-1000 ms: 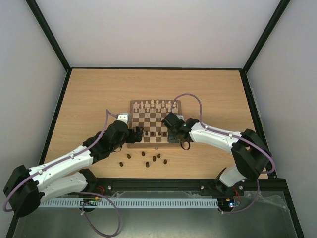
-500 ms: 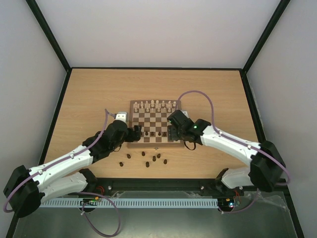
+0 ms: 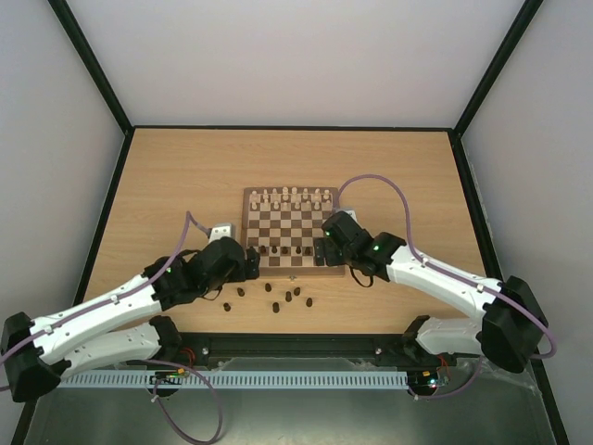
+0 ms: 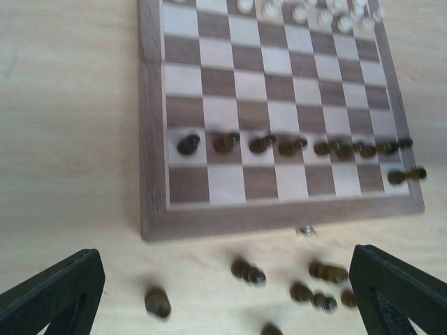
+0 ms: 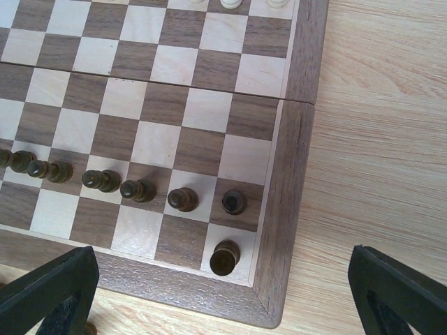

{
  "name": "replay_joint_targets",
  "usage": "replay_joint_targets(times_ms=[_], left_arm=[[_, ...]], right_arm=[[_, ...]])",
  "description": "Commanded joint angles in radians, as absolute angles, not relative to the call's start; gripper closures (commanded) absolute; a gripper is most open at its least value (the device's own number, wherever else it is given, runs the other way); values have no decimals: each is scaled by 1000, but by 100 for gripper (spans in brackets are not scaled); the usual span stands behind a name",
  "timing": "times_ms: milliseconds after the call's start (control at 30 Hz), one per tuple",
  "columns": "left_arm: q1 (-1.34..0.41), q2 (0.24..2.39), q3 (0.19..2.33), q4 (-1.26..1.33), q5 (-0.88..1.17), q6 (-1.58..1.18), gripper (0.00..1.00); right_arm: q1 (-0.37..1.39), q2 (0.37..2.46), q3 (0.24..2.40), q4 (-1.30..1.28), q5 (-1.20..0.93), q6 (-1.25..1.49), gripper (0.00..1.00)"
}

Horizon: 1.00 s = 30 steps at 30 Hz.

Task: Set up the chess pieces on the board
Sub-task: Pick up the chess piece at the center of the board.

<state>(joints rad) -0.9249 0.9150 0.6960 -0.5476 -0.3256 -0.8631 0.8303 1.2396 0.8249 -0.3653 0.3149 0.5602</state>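
Note:
Next, my left gripper draws back and down onto the loose dark piece farthest from the latch (image 3: 227,306). The piece is below and back of the gripper, off the board (image 3: 289,222).
The board (image 3: 289,222) lies mid-table. A row of dark chess pieces (image 3: 292,250) stands on its second-nearest rank. One more piece (image 5: 225,257) stands on the near right corner square, beside the end pawn (image 5: 234,202). Several loose dark pieces (image 3: 288,298) lie on the table in front of the board, blurred in the left wrist view (image 4: 248,271). My left gripper (image 3: 250,264) hangs open over the table near the board's near left corner, nothing between its fingers (image 4: 52,296). My right gripper (image 3: 324,252) is open above the near right corner, its fingertips (image 5: 398,293) well clear of the corner piece.
Cream-white pieces (image 3: 289,196) line the board's far rank. A small metal latch (image 4: 305,229) sticks out of the board's near edge (image 4: 279,216). Bare wooden table (image 3: 167,185) surrounds the board, with a black frame along its edges.
My right gripper has opened, leaving the piece on the corner square, and drifted slightly right. My left arm has drawn back from the board's left edge toward the near side.

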Motion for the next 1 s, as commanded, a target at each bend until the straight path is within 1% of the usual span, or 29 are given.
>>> replay_joint_targets(times_ms=[0, 167, 300, 400, 500, 567, 700, 967], left_arm=[[-1037, 869, 727, -817, -342, -1079, 1], [-1141, 844, 672, -919, -353, -1238, 1], [-1158, 863, 628, -909, -353, -1293, 1], [-1173, 863, 592, -881, -343, -1329, 2], [-1175, 861, 536, -840, -322, -1354, 7], [-1175, 860, 491, -803, -303, -1359, 12], [-1183, 880, 450, -764, -294, -1366, 26], [-1195, 954, 427, -710, -324, -1352, 42]], right_arm=[[825, 1200, 789, -303, 294, 529, 1], [824, 1153, 759, -282, 260, 526, 1], [825, 1119, 730, -258, 218, 522, 0], [824, 1114, 722, -257, 208, 519, 2], [824, 1111, 714, -247, 188, 514, 4], [824, 1111, 715, -246, 180, 512, 5], [824, 1119, 715, -242, 170, 510, 6], [824, 1135, 715, -239, 168, 506, 8]])
